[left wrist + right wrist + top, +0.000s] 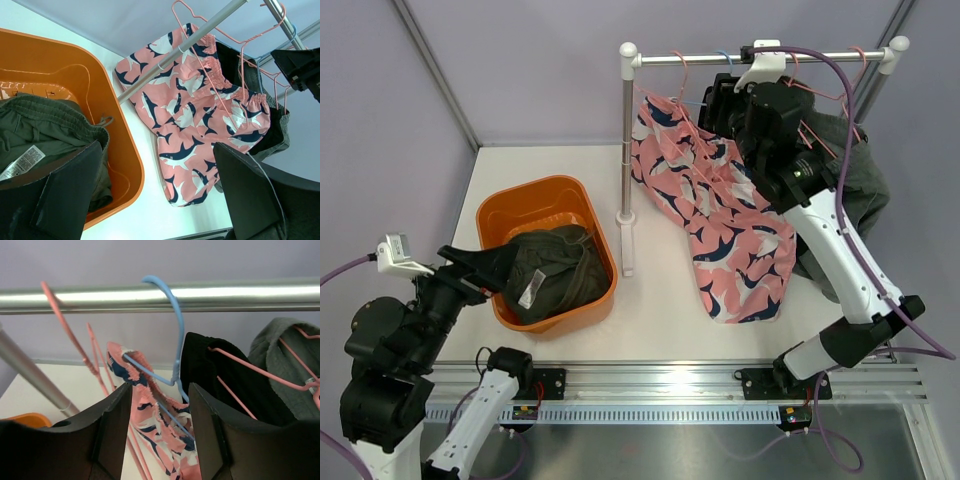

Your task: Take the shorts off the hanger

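Observation:
The base of the blue hanger's hook (pixel 176 378) is still beyond my open right gripper, which should move outward and close there next.
The pink shorts (pixel 720 215) with navy-and-white sharks hang by the waistband (pixel 145 382) from a blue hanger (pixel 172 335) on the rack's rail (pixel 240 296); their lower part lies on the table. My right gripper (pixel 160 390) is up at the rail, open, its fingers either side of the hanger arm and waistband without touching them. The black shorts (pixel 207 367) and grey shorts (pixel 280 365) hang on pink hangers just to the right. The olive shorts (pixel 555 272) lie in the orange basin (pixel 510 205). My left gripper (pixel 480 268) is open over the basin's left side, holding nothing.
The rack's upright post (pixel 627 150) stands on a white foot between the basin and the pink shorts. A bare pink hanger (pixel 75 342) hangs on the rail left of the blue one. The enclosure's walls are close behind the rack.

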### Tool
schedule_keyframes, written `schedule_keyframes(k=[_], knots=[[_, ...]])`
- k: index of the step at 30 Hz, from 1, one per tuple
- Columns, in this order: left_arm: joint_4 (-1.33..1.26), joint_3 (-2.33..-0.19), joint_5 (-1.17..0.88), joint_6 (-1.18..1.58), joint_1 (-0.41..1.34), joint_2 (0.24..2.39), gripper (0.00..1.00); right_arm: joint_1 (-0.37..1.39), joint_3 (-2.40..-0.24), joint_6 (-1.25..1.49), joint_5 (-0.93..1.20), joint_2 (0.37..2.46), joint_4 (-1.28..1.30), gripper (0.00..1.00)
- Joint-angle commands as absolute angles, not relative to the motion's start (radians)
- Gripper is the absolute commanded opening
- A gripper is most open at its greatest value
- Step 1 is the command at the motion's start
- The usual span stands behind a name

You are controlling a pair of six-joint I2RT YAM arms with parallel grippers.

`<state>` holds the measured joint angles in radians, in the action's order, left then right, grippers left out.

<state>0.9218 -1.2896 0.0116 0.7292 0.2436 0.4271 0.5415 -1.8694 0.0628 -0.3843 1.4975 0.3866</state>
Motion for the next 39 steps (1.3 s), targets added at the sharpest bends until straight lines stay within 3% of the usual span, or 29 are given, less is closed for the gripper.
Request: schedule_keyframes(k=[1, 13, 23, 39], knots=[[0.902, -1.309, 0.012, 0.695, 0.241, 0.402, 0.99, 0.520, -1.871, 0.006, -0.482, 1.535, 0.293, 0.57], [0.940, -1.351, 0.044, 0.666, 0.241, 0.417, 0.99, 0.459, -1.976, -0.011, -0.385, 1.687, 0.336, 0.56], [0.942, -1.359, 0.043, 0.654, 0.241, 0.399, 0.99, 0.459, -1.950, -0.006, -0.331, 1.667, 0.330, 0.46], [0.923, -1.352, 0.015, 0.632, 0.241, 0.385, 0.99, 0.460, -1.891, 0.055, -0.265, 1.594, 0.324, 0.46]])
